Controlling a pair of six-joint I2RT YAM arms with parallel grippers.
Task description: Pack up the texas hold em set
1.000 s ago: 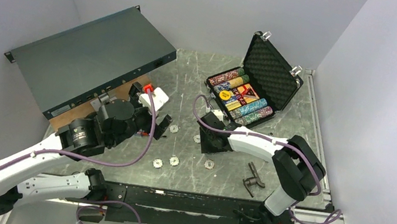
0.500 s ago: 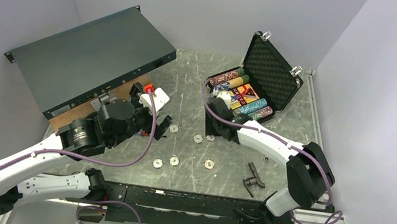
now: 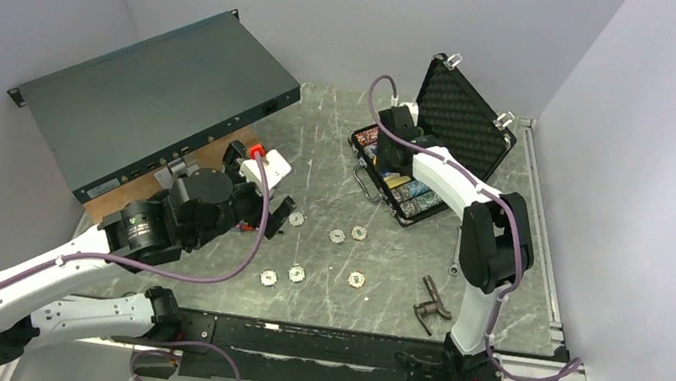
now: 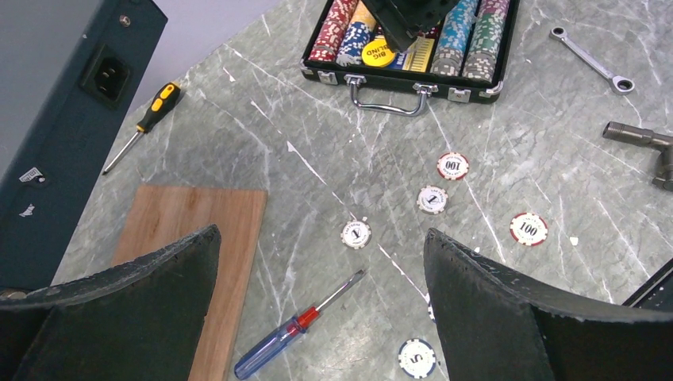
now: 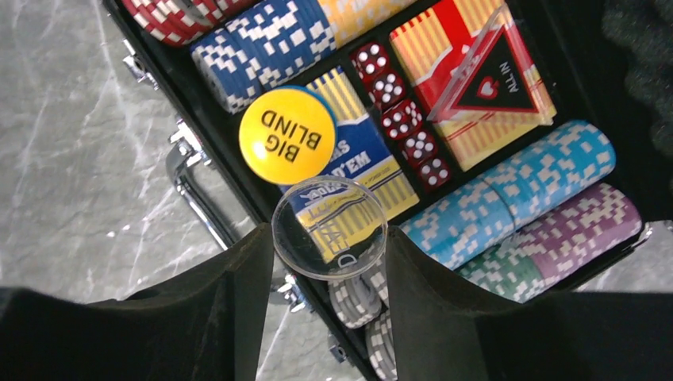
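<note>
The clear disc should go onto the part of the blue-yellow card deck (image 3: 391, 177) (image 5: 363, 187) that the "Big Blind" disc leaves bare, so my right gripper will lower it there next.
The black briefcase (image 3: 359, 139) lies open at the back right, its foam lid (image 3: 461, 118) upright. Inside it are rows of coloured chips (image 5: 516, 186), a yellow "Big Blind" disc (image 5: 287, 135), red dice (image 5: 401, 119) and a blue-yellow card deck (image 5: 361, 155). My right gripper (image 5: 329, 262) hangs over the case's front edge, shut on a clear round disc (image 5: 329, 228). Several loose chips (image 4: 432, 199) lie on the table in front of the case. My left gripper (image 4: 321, 238) stands open above the table, with nothing between its fingers.
A blue-red screwdriver (image 4: 294, 333) lies under the left gripper, beside a wooden board (image 4: 198, 230). A yellow-black screwdriver (image 4: 147, 119) and a dark server box (image 3: 156, 98) are at the left. A silver wrench (image 4: 591, 59) and a black tool (image 3: 432, 301) lie at the right.
My right arm has swung from the table by the loose chips up and back over the open case, carrying the clear disc. The left arm has stayed put.
</note>
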